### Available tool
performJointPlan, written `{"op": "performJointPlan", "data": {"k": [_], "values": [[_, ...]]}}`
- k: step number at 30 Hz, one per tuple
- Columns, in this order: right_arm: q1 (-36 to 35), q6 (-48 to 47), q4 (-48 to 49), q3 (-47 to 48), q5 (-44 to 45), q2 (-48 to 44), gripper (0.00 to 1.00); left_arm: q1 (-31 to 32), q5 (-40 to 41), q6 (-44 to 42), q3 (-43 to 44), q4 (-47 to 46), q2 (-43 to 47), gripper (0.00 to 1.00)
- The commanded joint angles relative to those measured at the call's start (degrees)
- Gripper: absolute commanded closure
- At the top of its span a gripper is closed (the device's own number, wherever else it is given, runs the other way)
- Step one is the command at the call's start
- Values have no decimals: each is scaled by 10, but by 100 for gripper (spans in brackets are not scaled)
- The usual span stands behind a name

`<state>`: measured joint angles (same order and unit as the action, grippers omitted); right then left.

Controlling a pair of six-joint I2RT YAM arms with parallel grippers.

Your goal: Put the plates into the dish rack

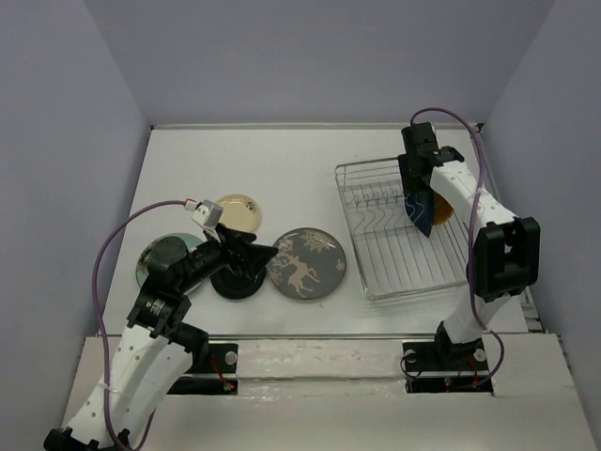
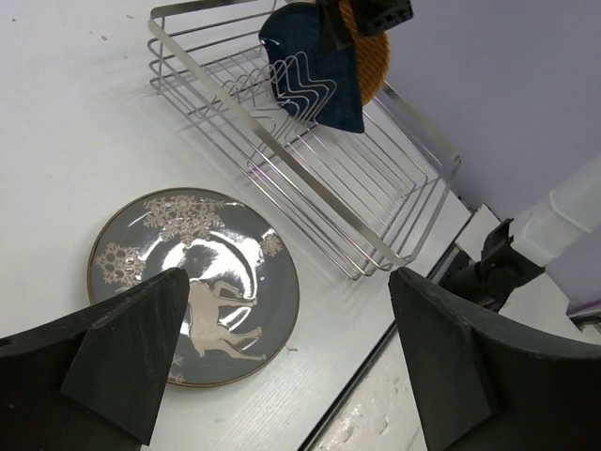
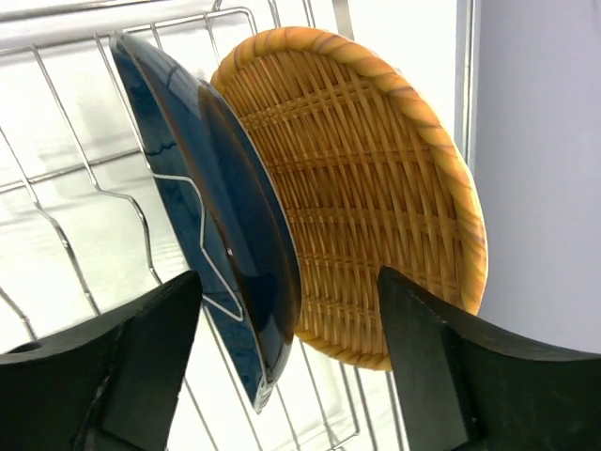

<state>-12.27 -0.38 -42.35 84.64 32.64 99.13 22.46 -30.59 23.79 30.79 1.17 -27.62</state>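
The cream plate's rim [image 1: 226, 221] facing the green-rimmed plate is outward of my left gripper and below it, so my left gripper needs to swing outward next, then go down onto that rim.
The silver wire dish rack [image 1: 394, 254] stands at the right. The dark blue leaf-shaped plate [image 1: 422, 212] and the orange woven plate [image 1: 443, 209] stand on edge in its far right part. My right gripper [image 1: 418, 183] is open just above them. In the right wrist view its jaws [image 3: 291, 366] straddle the blue plate [image 3: 207, 207] and the orange plate [image 3: 366, 197] without gripping. My left gripper [image 1: 252, 254] is open and empty, over the small black plate [image 1: 235, 282]. The grey deer plate [image 1: 306, 264] lies just right of it and shows in the left wrist view [image 2: 197, 282].
The cream plate [image 1: 238, 212] lies behind the left gripper. A pale green-rimmed plate [image 1: 160, 258] lies at the left, partly under the left arm. The rack [image 2: 310, 178] is empty at its near end. The table's front edge runs well in front of the left gripper [image 2: 291, 366].
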Motion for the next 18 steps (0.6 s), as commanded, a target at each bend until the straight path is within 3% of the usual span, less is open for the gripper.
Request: {"op": "performJointPlan", "data": {"k": [1, 6, 10, 14, 16, 18], "values": [[3, 52, 22, 15, -17, -67, 16, -5, 45, -5, 16, 6, -8, 1], [-15, 111, 36, -2, -99, -142, 15, -15, 103, -1, 31, 21, -30, 1], [-37, 151, 116, -79, -220, -235, 15, -19, 146, 31, 24, -2, -69, 1], [-75, 201, 217, -178, -284, -314, 18, -22, 202, 82, 6, -55, -103, 1], [-98, 214, 277, -229, -301, -351, 27, -30, 226, 123, -17, -81, -106, 2], [-127, 233, 348, -292, -321, -390, 46, -36, 280, 146, -32, -109, -115, 6]]}}
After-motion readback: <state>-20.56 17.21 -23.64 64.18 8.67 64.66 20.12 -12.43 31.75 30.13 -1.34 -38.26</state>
